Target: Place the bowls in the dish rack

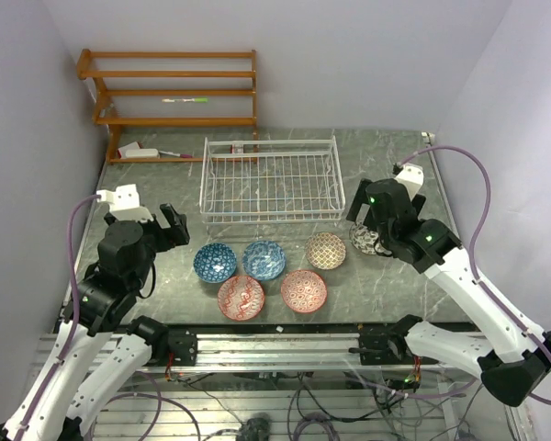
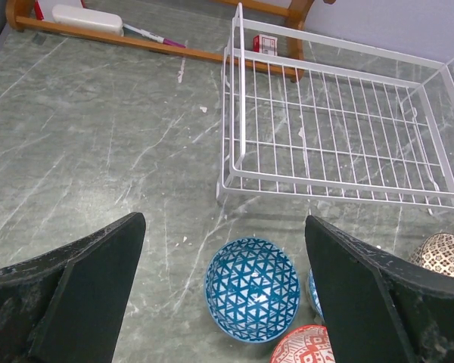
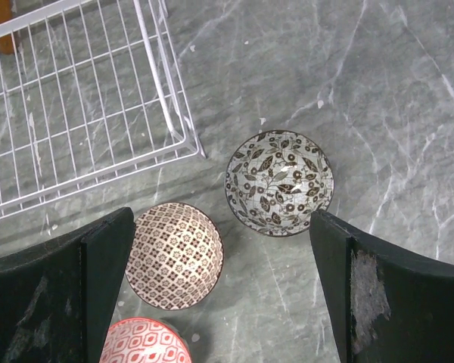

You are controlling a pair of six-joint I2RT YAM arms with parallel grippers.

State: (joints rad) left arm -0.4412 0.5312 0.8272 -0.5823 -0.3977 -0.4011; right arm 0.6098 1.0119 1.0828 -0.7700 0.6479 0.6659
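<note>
The black-and-white bowl [image 3: 280,183] lies below my right gripper, so the right gripper lowers its open fingers next onto the bowl's rim facing the rack, where bare tabletop leaves room.
Six bowls stand upright on the table in front of the empty white wire dish rack [image 1: 271,217]. Back row: blue [image 1: 215,262], blue [image 1: 263,259], tan [image 1: 325,250] and black-and-white [image 1: 367,243], this last partly hidden under my right arm. Front row: two red bowls [image 1: 241,297] [image 1: 303,290]. My left gripper [image 1: 174,223] is open and empty, above and left of the left blue bowl [image 2: 251,288]. My right gripper [image 1: 364,209] is open and empty, hovering over the black-and-white bowl [image 3: 280,183] and the tan bowl [image 3: 174,255].
An orange-brown wooden shelf [image 1: 170,92] stands at the back left, with a pen [image 2: 155,35] and a white block [image 2: 87,19] on the table behind its lowest rail. A small red box [image 2: 265,43] lies behind the rack. Walls close the left and right sides.
</note>
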